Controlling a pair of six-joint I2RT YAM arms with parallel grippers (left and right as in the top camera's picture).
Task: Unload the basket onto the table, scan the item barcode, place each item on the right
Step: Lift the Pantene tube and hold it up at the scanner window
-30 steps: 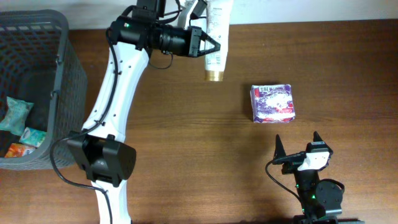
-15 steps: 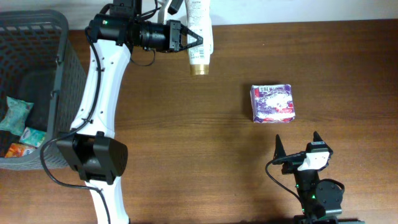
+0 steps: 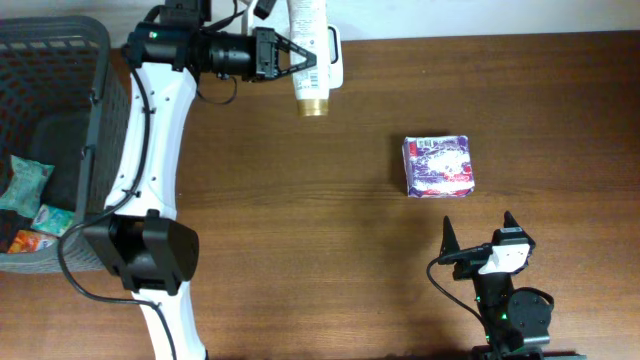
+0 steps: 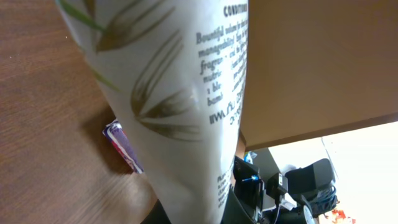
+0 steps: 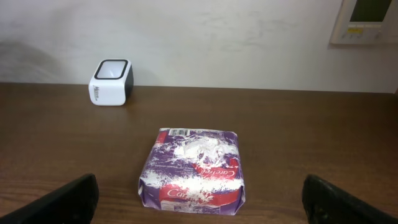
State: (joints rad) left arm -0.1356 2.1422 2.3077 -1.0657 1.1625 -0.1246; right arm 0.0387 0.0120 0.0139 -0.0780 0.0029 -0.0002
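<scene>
Next, my left gripper moves back and down toward the bare tabletop beside the purple-and-white packet to release the tube (image 3: 310, 88), since that spot lies clear.
A white conditioner tube (image 3: 310, 88) with a gold cap (image 3: 313, 106) hangs cap-down over the table's far edge, and my left gripper (image 3: 306, 60) is shut on it. In the left wrist view the tube (image 4: 180, 93) fills most of the frame. The small white barcode scanner (image 3: 336, 58) stands just right of the tube; it also shows in the right wrist view as the scanner (image 5: 111, 83) by the wall. A purple-and-white packet (image 3: 438, 165) lies flat at the centre right. My right gripper (image 3: 478, 232) rests open near the front edge, short of the packet (image 5: 193, 171).
A grey mesh basket (image 3: 100, 130) stands at the left edge with several small packets (image 3: 25, 185) inside. The left arm (image 3: 150, 170) stretches along the basket's right side. A wall panel (image 5: 367, 18) hangs behind the table.
My left gripper has carried the tube leftward along the far edge. The scanner, covered by the tube before, now shows to its right. The right arm has not moved.
</scene>
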